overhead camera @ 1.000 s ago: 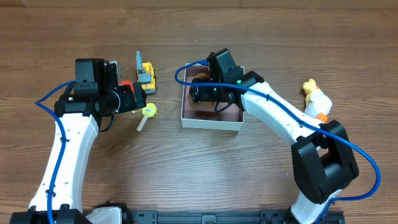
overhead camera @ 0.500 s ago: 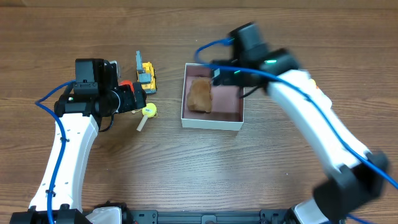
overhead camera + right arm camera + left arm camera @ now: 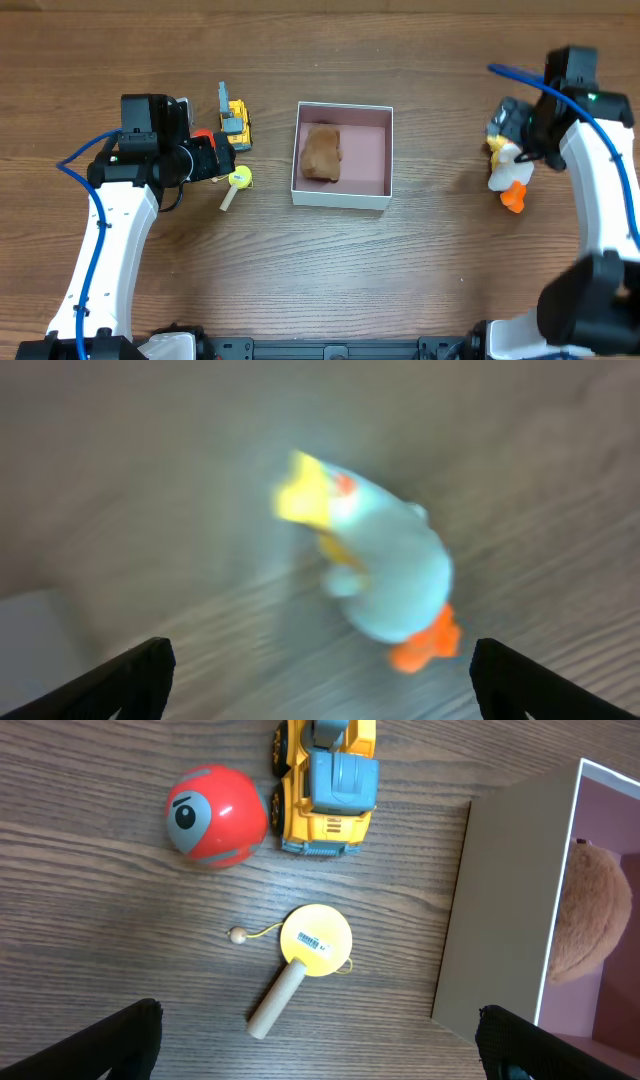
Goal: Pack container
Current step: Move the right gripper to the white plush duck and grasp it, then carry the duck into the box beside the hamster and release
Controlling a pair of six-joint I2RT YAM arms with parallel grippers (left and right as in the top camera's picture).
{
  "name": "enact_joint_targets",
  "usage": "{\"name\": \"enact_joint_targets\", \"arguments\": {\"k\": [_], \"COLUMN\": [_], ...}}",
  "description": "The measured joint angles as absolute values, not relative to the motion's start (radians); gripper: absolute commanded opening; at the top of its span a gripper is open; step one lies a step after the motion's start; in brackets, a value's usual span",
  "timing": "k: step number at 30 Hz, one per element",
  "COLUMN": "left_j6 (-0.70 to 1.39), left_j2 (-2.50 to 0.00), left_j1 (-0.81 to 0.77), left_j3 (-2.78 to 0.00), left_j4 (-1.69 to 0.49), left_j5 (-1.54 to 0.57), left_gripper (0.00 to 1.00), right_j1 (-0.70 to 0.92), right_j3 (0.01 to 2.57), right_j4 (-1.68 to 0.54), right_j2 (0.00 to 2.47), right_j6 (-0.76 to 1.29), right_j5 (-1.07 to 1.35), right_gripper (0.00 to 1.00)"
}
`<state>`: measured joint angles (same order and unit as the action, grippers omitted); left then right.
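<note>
I need to lower my right gripper next onto the duck's white body (image 3: pixel 509 170), between its beak and its feet.
The container (image 3: pixel 382 192), a white square box with a pink floor, sits mid-table with a brown plush toy (image 3: pixel 321 153) lying in its left half. In the left wrist view its white wall (image 3: pixel 500 910) is at the right. My right gripper (image 3: pixel 512 125) is open and empty above a white duck toy (image 3: pixel 508 170) with a yellow beak and orange feet at the far right; it shows blurred in the right wrist view (image 3: pixel 385 575). My left gripper (image 3: pixel 222 165) is open and empty over a yellow-headed wooden rattle (image 3: pixel 300 960), a red ball (image 3: pixel 215 815) and a yellow truck (image 3: pixel 328 785).
The rattle (image 3: pixel 235 186), truck (image 3: pixel 236 122) and red ball (image 3: pixel 203 137) lie close together left of the container. Bare wooden table lies between the container and the duck.
My right gripper left the container, leaving the brown plush toy inside, and swung right to hover over the duck. The left arm has not moved.
</note>
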<state>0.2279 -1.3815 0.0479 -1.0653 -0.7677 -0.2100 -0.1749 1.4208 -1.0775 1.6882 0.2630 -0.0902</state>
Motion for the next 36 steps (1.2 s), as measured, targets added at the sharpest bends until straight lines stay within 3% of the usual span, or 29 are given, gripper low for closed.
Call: {"name": "enact_joint_targets", "arguments": {"k": [6,10,12,17,19,20,21,31,33,36], "left_j6": [0.228,0.228,0.228,0.228,0.228,0.228,0.228,0.228,0.228,0.228], "left_j2": [-1.382,-1.382,-1.382,-1.382,-1.382,-1.382,-1.382,-1.382,-1.382,-1.382], "left_j1": [0.048,0.048,0.048,0.048,0.048,0.048,0.048,0.048,0.048,0.048], "left_j3": [-1.065,-1.065,-1.065,-1.065,-1.065,-1.065,-1.065,-1.065,-1.065,-1.065], "left_j4": [-0.767,-0.768,-0.767,-0.768,-0.768,-0.768,-0.768,-0.767,-0.768,-0.768], "left_j5": [-0.21,-0.21,-0.21,-0.21,-0.21,-0.21,-0.21,-0.21,-0.21,-0.21], "left_gripper": [1.0,1.0,1.0,1.0,1.0,1.0,1.0,1.0,1.0,1.0], "right_j1": [-0.259,-0.281,-0.284,-0.284,-0.284,-0.284,-0.284,-0.27,-0.232,-0.128], "right_j3": [1.345,1.344,1.344,1.344,1.344,1.344,1.344,1.346,1.346,1.346], "right_j4": [-1.018,-0.992,-0.984,-0.955,-0.949,-0.947,-0.947,-1.064,-1.102,-1.151], "right_j2": [1.809,1.851,1.874,1.903,1.916,1.925,1.935,1.901,1.841,1.682], "right_j6": [0.204,0.194,0.188,0.185,0.183,0.184,0.189,0.212,0.227,0.253], "right_j5": [-0.059,-0.056,-0.054,-0.016,0.001,0.01,0.019,0.052,0.053,0.054], "right_gripper": [0.97,0.92,0.79,0.66,0.49,0.35,0.31,0.1,0.04,0.04]}}
